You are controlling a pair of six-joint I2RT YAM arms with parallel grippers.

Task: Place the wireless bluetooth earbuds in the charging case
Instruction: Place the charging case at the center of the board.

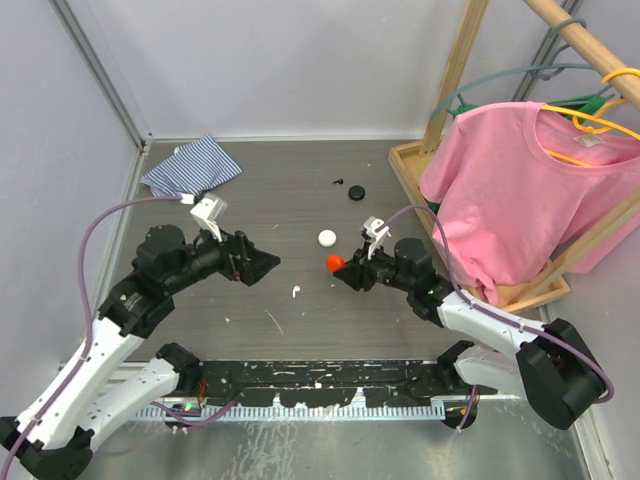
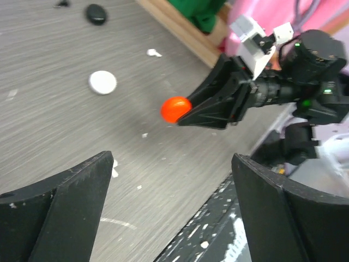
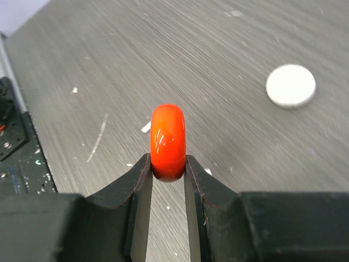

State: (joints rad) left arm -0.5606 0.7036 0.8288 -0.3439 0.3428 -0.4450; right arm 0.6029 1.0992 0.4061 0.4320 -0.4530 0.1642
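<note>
I need to bring my right gripper down next toward the wooden rack, where bare tabletop lies, clear of the white case (image 1: 327,237), and release the red charging case.
My right gripper (image 1: 345,272) (image 3: 168,164) is shut on a red round charging case (image 1: 333,261) (image 3: 168,139), held on edge above the table with a fine seam showing round it. The left wrist view shows this red case (image 2: 175,109) at the right gripper's tip. My left gripper (image 1: 268,263) (image 2: 173,161) stands open and empty, a short way left of it. A white round case (image 1: 327,237) (image 2: 102,82) (image 3: 290,85) lies flat behind them. A black case (image 1: 357,193) (image 2: 96,13) and a tiny black earbud (image 1: 339,182) lie farther back. A small white earbud (image 1: 297,292) lies between the arms.
A striped cloth (image 1: 190,168) lies at the back left. A wooden rack (image 1: 405,165) with a pink T-shirt (image 1: 525,180) on a hanger fills the right side. The black base rail (image 1: 320,385) runs along the near edge. White scratch marks fleck the grey tabletop.
</note>
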